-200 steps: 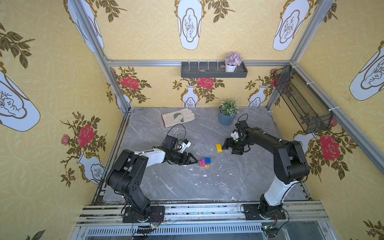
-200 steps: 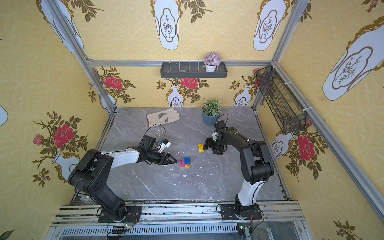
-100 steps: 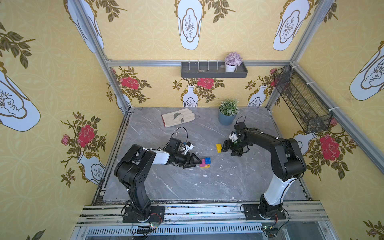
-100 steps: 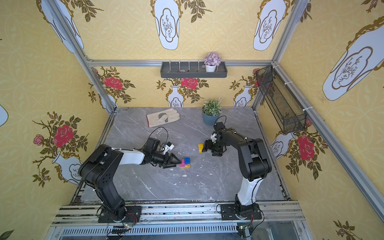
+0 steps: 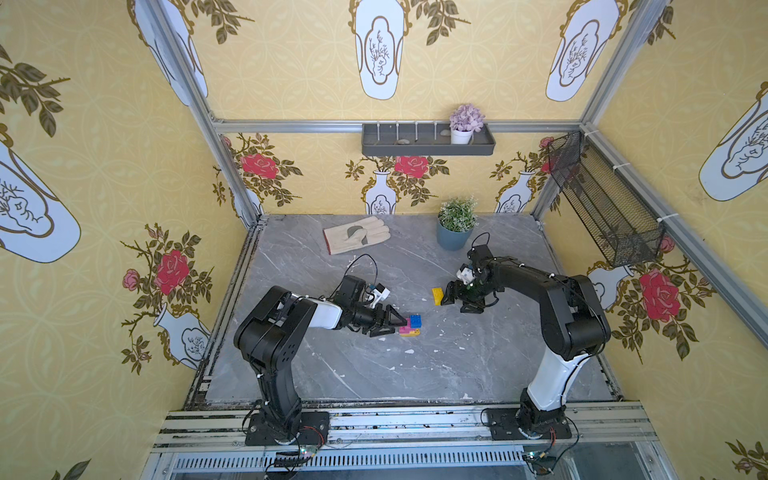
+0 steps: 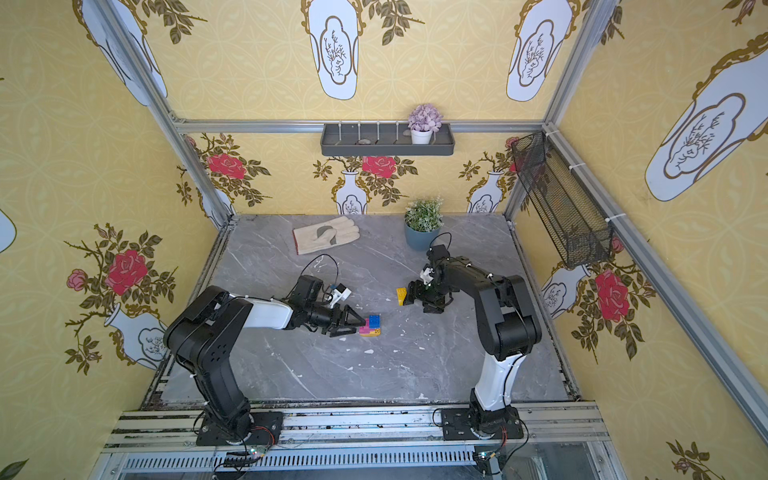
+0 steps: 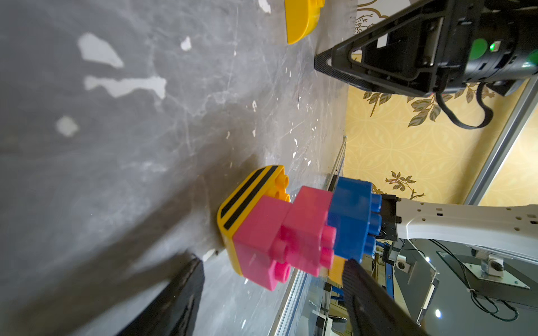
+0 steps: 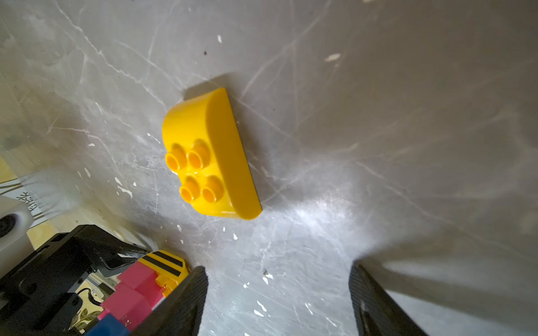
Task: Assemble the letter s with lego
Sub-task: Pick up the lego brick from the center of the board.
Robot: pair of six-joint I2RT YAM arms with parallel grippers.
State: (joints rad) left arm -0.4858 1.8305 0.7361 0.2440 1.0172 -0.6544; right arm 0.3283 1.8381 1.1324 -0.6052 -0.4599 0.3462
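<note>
The loose yellow brick (image 5: 436,296) lies slanted ahead of my right gripper's open fingers. I will next move my right gripper toward it and turn its fingers to straddle the brick's studded middle.
In both top views a small lego cluster (image 5: 409,326) (image 6: 371,325) lies mid-table, with a blue brick (image 5: 415,321) on top of the pink ones. The left wrist view shows it as a black-striped yellow brick (image 7: 250,192), two pink bricks (image 7: 262,232) and the blue brick (image 7: 349,215). My left gripper (image 5: 398,327) (image 7: 273,263) is open around the cluster's near end, one finger close to the blue brick. A loose yellow brick (image 5: 436,296) (image 8: 215,151) lies studs up on the table. My right gripper (image 5: 454,304) (image 8: 276,267) stands open just to the right of it, with nothing between its jaws.
A work glove (image 5: 356,239) lies at the back of the table, and a potted plant (image 5: 455,226) stands to its right. A wall shelf (image 5: 428,143) holds a flower pot. A mesh basket (image 5: 602,203) hangs on the right wall.
My left gripper has slid right up to the lego cluster, its jaws widening. My right gripper has edged slightly toward the loose yellow brick. The bricks have not moved.
</note>
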